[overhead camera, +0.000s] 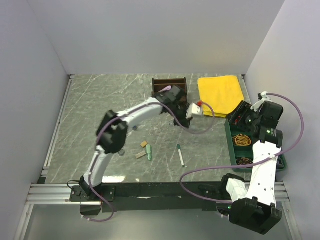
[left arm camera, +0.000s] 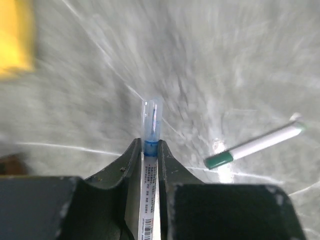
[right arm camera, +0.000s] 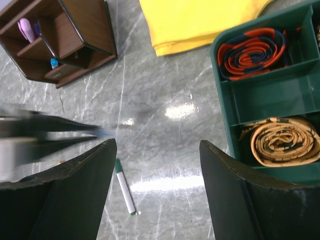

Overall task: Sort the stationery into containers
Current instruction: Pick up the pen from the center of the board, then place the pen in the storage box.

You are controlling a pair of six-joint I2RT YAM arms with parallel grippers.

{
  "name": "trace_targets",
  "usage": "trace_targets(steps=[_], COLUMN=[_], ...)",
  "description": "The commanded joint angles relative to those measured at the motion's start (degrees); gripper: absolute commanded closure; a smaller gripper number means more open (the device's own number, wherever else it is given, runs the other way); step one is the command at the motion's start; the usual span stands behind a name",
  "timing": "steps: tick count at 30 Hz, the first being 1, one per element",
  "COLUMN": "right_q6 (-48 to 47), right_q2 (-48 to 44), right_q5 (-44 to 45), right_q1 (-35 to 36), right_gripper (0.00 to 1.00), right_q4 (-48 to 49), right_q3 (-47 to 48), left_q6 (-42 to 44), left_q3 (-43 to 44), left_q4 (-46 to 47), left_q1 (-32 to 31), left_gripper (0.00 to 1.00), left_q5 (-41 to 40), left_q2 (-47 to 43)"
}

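I will lift the pen with the blue cap with my left gripper, outward and to the left in the top view, over the wooden organiser (overhead camera: 167, 87), because the organiser already holds a purple marker.
My left gripper (left arm camera: 150, 146) is shut on a slim white pen with a clear blue cap (left arm camera: 151, 119), held above the marble table. From above, that gripper (overhead camera: 177, 121) hangs just in front of the dark brown wooden organiser (overhead camera: 170, 82). A white pen with a green cap (left arm camera: 255, 145) lies on the table nearby (overhead camera: 180, 155). My right gripper (right arm camera: 157, 150) stands open and empty above the table, beside the dark green tray (right arm camera: 220, 90). The left gripper (right arm camera: 50, 135) shows as a blur at its left.
Tan and green erasers (overhead camera: 145, 150) lie left of the green-capped pen. The organiser (right arm camera: 75, 35) holds a purple marker (right arm camera: 25, 30) and a blue marker (right arm camera: 54, 63). Coiled bands (right arm camera: 255, 47) fill the tray. A folded yellow cloth (overhead camera: 220, 92) lies at the back right.
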Motion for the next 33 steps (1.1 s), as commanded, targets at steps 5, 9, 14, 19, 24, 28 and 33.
trace_targets(steps=[5, 9, 14, 19, 24, 28, 33], right_q6=[0.19, 0.45, -0.25, -1.22, -2.53, -3.24, -4.38], right_q2=[-2.00, -2.08, -1.91, -0.68, 0.90, 2.39, 4.59], right_q5=[1.71, 2.59, 3.20, 4.52, 5.66, 6.46, 7.68], right_q1=[0.23, 0.14, 0.23, 0.14, 0.14, 0.14, 0.05], right_gripper=[0.25, 0.25, 0.25, 0.25, 0.25, 0.25, 0.25], right_q4=[1.66, 2.36, 1.66, 0.34, -0.45, -0.72, -0.72], right_q3=[-2.17, -3.22, -2.87, -1.30, -0.15, 0.47, 1.96], left_q6=[-6.13, 10.14, 11.39, 7.19, 1.73, -3.19, -15.92], left_q3=[-15.41, -13.22, -8.57, -6.01, -4.95, -5.04, -6.18], left_q4=[23.87, 15.43, 16.21, 21.48, 28.41, 35.52, 50.03], left_q1=[12.74, 15.82, 20.04, 22.85, 24.17, 25.05, 25.58], left_gripper=[0.98, 0.96, 0.95, 0.95, 0.95, 0.95, 0.95], left_q5=[28.78, 33.98, 37.32, 39.17, 40.57, 41.54, 43.04], left_q2=[-18.36, -15.11, -9.93, -5.53, -2.28, -0.69, 2.38])
